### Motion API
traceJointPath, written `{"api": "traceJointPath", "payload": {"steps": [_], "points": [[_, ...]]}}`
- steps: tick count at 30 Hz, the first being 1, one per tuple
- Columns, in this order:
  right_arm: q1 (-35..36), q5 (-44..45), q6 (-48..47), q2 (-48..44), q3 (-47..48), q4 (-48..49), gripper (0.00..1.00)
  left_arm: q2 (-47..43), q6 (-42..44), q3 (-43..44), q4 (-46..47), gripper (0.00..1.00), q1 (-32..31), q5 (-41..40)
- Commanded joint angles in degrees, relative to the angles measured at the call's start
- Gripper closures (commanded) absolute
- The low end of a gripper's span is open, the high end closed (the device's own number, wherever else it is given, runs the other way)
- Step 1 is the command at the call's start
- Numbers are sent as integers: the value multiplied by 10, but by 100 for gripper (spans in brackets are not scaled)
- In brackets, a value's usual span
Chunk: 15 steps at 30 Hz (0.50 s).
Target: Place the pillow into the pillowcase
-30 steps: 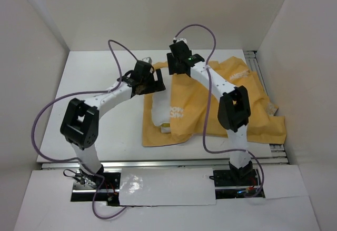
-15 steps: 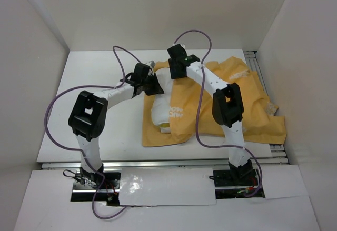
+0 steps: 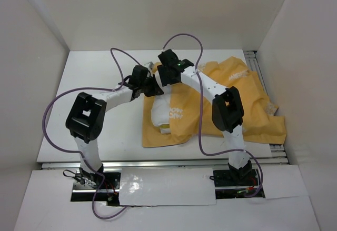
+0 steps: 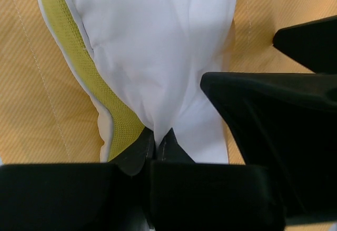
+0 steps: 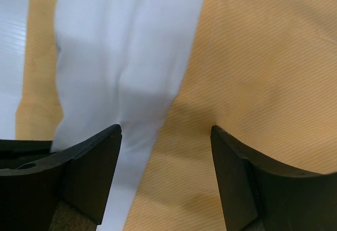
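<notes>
The pillow still sticks out, so the left gripper next needs to raise the pinched pillow, then bring it back toward my base and let go of it.
The white pillow [image 3: 159,113] lies half inside the orange-yellow pillowcase [image 3: 247,102], its left end sticking out of the open side. In the left wrist view my left gripper [image 4: 156,134] is shut on a pinch of the pillow [image 4: 158,41] fabric, next to its yellow mesh edge [image 4: 79,57]. My right gripper [image 5: 166,131] is open just above the line where the pillowcase [image 5: 253,57] edge crosses the pillow [image 5: 121,57]; nothing is between its fingers. Both grippers, left [image 3: 154,88] and right [image 3: 162,77], sit close together at the pillow's far end.
The pillowcase spreads to the right over the rail [image 3: 266,91] at the table's right edge. White walls enclose the table [image 3: 89,73] on three sides. Purple cables [image 3: 181,36] loop above both arms. Two black fingers [image 4: 263,110] of the right gripper show in the left wrist view.
My left gripper has gone from open to shut on the pillow's fabric. My right arm has swung left, bringing its gripper next to the left one.
</notes>
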Motion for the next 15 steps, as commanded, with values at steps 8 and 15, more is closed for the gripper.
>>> {"api": "traceJointPath", "payload": {"steps": [8,15], "points": [[-12,132,68,-5,-40,-77,26,-36,11,-26,-34,100,-2,-24],[-24,179,99,-39,-93,-77,51,-36,11,-31,-20,100,-2,-24]]}}
